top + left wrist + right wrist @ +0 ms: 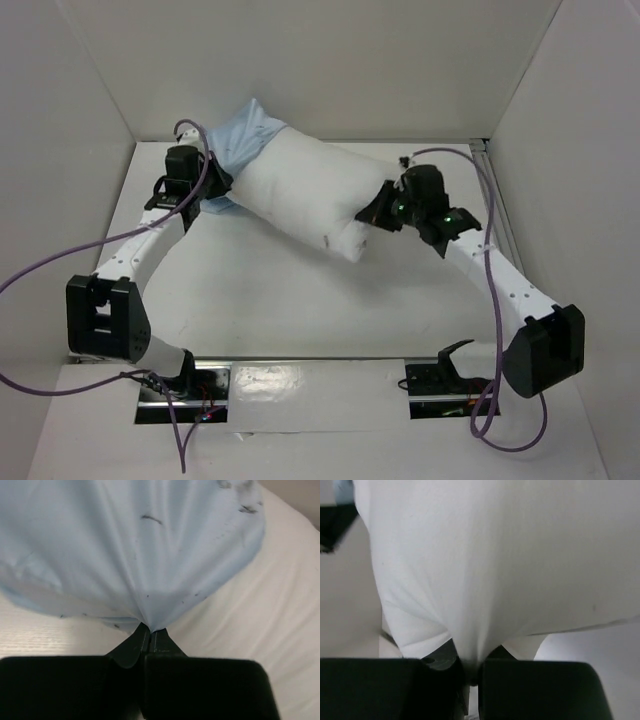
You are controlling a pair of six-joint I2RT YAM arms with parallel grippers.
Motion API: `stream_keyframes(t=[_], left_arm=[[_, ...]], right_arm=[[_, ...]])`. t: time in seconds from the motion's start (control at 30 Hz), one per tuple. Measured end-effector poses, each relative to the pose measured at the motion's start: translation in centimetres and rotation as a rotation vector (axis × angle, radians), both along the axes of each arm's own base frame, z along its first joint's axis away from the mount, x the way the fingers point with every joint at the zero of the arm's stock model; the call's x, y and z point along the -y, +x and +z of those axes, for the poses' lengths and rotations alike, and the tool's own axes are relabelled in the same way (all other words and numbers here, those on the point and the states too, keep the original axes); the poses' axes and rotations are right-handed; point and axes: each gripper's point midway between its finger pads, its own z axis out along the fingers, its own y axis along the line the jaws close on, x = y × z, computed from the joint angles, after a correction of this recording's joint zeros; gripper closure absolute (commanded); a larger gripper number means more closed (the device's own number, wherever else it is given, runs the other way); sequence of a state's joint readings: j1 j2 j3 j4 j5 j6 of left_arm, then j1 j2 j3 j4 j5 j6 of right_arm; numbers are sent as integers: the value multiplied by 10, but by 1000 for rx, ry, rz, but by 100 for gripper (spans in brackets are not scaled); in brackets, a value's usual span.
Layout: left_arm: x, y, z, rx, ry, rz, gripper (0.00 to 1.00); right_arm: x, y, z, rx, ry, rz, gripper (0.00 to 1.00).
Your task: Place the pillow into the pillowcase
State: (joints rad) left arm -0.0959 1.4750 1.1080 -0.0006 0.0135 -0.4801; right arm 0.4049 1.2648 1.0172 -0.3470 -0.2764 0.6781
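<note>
Next, my left gripper draws the pinched upper hem upward and to the right, and releases it up there, since most of the white pillow lies bare.
The plump white pillow (310, 195) lies slantwise across the back middle of the table, its far left end inside the light blue pillowcase (245, 130). My left gripper (215, 185) is at the pillowcase's near edge, shut on a pinch of the blue cloth (145, 555), which fans out from the jaws (149, 630) with the pillow (270, 610) to the right. My right gripper (375, 213) is at the pillow's right end, shut on a fold of white pillow fabric (495, 565) that bunches into the jaws (472, 660).
White walls close in the table (300, 300) on the left, back and right. A purple cable (195, 130) loops above the left wrist and another runs along the right arm (490, 270). Both arm bases sit at the near edge.
</note>
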Motion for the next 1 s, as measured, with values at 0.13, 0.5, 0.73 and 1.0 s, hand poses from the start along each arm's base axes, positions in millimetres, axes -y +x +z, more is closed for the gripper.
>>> stream_keyframes(t=[0.13, 0.5, 0.73, 1.0], left_arm=[[29, -4, 51, 30, -55, -119, 100], [53, -126, 171, 93, -133, -305, 100], [57, -194, 242, 131, -160, -380, 100], [82, -157, 250, 113, -205, -474, 100]], right_arm=[[32, 36, 73, 184, -8, -76, 100], [83, -25, 137, 335, -123, -84, 100], [89, -70, 168, 316, -125, -51, 100], [76, -76, 176, 234, -31, -26, 100]])
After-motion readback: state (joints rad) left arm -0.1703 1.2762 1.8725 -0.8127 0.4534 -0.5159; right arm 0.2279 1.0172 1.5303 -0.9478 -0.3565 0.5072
